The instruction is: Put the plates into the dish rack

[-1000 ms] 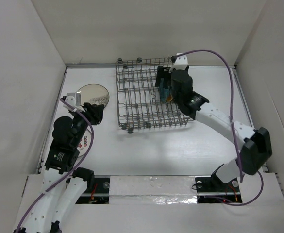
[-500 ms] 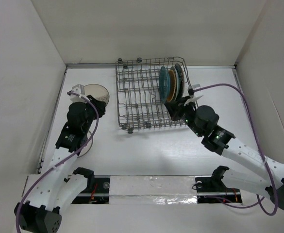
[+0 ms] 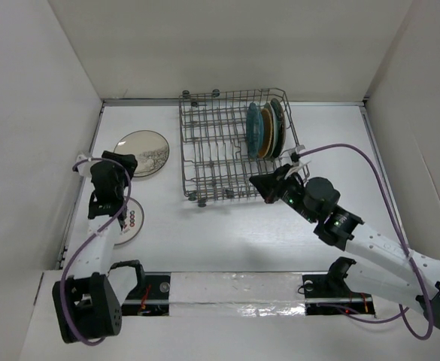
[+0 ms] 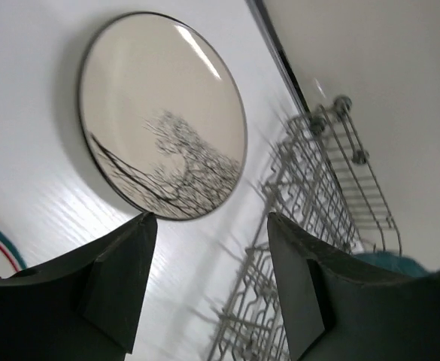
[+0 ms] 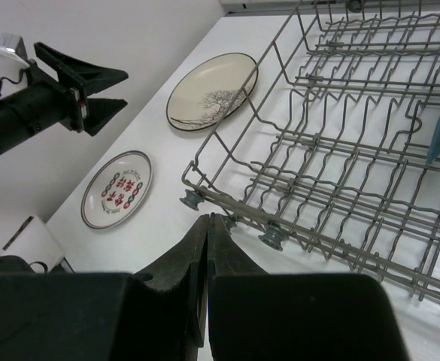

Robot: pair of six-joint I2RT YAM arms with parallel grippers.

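Observation:
The cream plate's near rim [image 3: 135, 175] [image 4: 104, 177] is below my left gripper, so I need to lower the gripper next and tilt it flatter to bring its open fingers around that rim.
The grey wire dish rack [image 3: 220, 150] stands mid-table with several plates [image 3: 265, 129] upright at its right end, teal and orange among them. A cream plate with a tree drawing [image 3: 141, 153] lies flat to the left of the rack. A white plate with red characters [image 3: 132, 220] lies nearer, partly under my left arm. My left gripper [image 3: 123, 160] is open and empty just beside the cream plate [image 4: 163, 116]. My right gripper [image 3: 259, 184] is shut on nothing, in front of the rack's near right edge [image 5: 280, 226].
White walls close in the table on the left, back and right. The rack's left and middle slots [image 5: 355, 128] hold nothing. In the right wrist view my left gripper [image 5: 92, 90] hovers beyond the white plate [image 5: 117, 188].
My right gripper left the plates standing in the rack, drew back toward the near side and shut. My left gripper swung left off the cream plate and opened.

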